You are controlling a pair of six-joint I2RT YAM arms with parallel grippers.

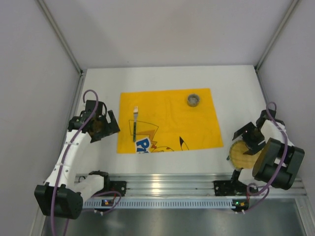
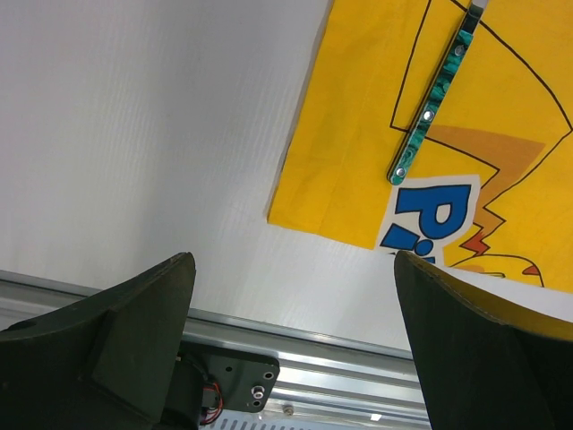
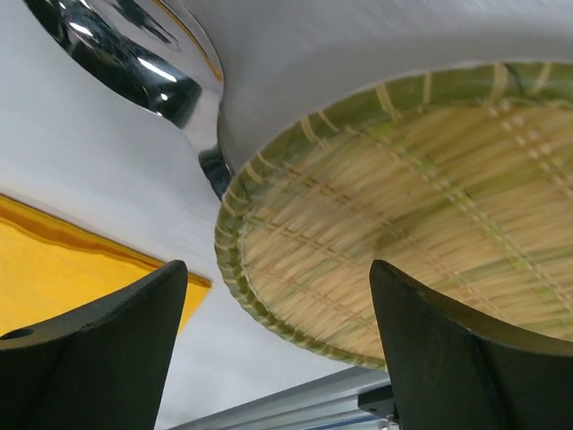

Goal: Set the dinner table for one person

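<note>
My right gripper moves down to the bamboo plate below it next, pushes the plate outward away from the rail and closes on its near rim (image 1: 252, 165).
The white dinner table (image 1: 162, 78) carries a yellow cartoon-printed mat (image 1: 172, 123). A fork with a green handle (image 1: 135, 124) lies on the mat's left part; its handle shows in the left wrist view (image 2: 433, 100). A small metal cup (image 1: 193, 100) stands on the mat's far right part. A round woven bamboo plate (image 1: 242, 153) lies on the table right of the mat, also in the right wrist view (image 3: 394, 242). My left gripper (image 1: 104, 127) is open and empty, left of the mat. My right gripper (image 1: 248, 133) is open and empty, just above the bamboo plate.
A shiny metal spoon bowl (image 3: 134, 54) lies beside the bamboo plate's far edge in the right wrist view. An aluminium rail (image 1: 167, 184) runs along the table's near edge. Grey walls enclose the table on three sides.
</note>
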